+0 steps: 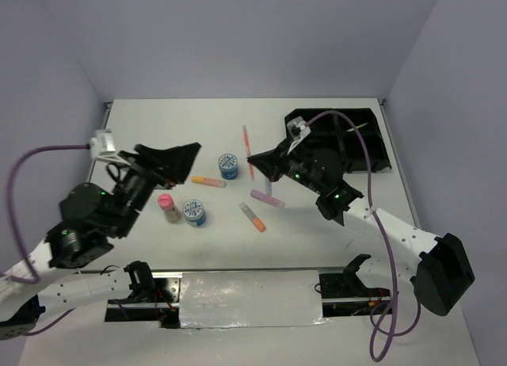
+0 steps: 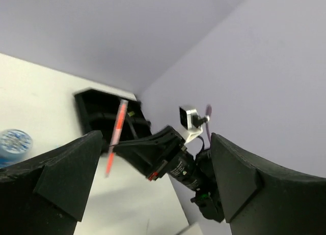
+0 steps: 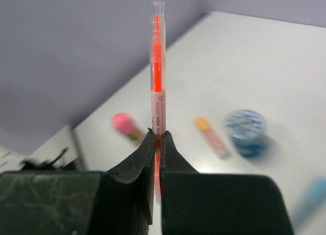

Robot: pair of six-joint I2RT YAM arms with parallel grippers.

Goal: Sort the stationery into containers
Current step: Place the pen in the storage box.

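The robot's right gripper should next swing outward, to its right in the top view, and let go inside the tray section that already holds a yellow pen.
My right gripper (image 1: 252, 158) is shut on a thin orange highlighter (image 1: 247, 144) and holds it above the table, left of the black four-compartment tray (image 1: 372, 148). In the right wrist view the jaws (image 3: 157, 136) pinch the highlighter (image 3: 157, 67) near its lower end and it stands upright. My left gripper (image 1: 186, 154) is open and empty, raised at the left; its wrist view shows it (image 2: 155, 138) facing the right gripper, the highlighter (image 2: 116, 133) and the tray (image 2: 97, 110). On the table lie two blue tubs (image 1: 228, 165) (image 1: 194, 212), a pink-capped bottle (image 1: 168, 207), a yellow-capped pen (image 1: 208, 181), a purple pen (image 1: 267, 198) and an orange pen (image 1: 253, 217).
The table's pale lavender walls rise at the left, back and right. The tray sits at the back right corner. The right wrist view shows the pink-capped bottle (image 3: 122, 124), a yellow-capped pen (image 3: 211, 137) and a tub (image 3: 246, 128) below the held highlighter.
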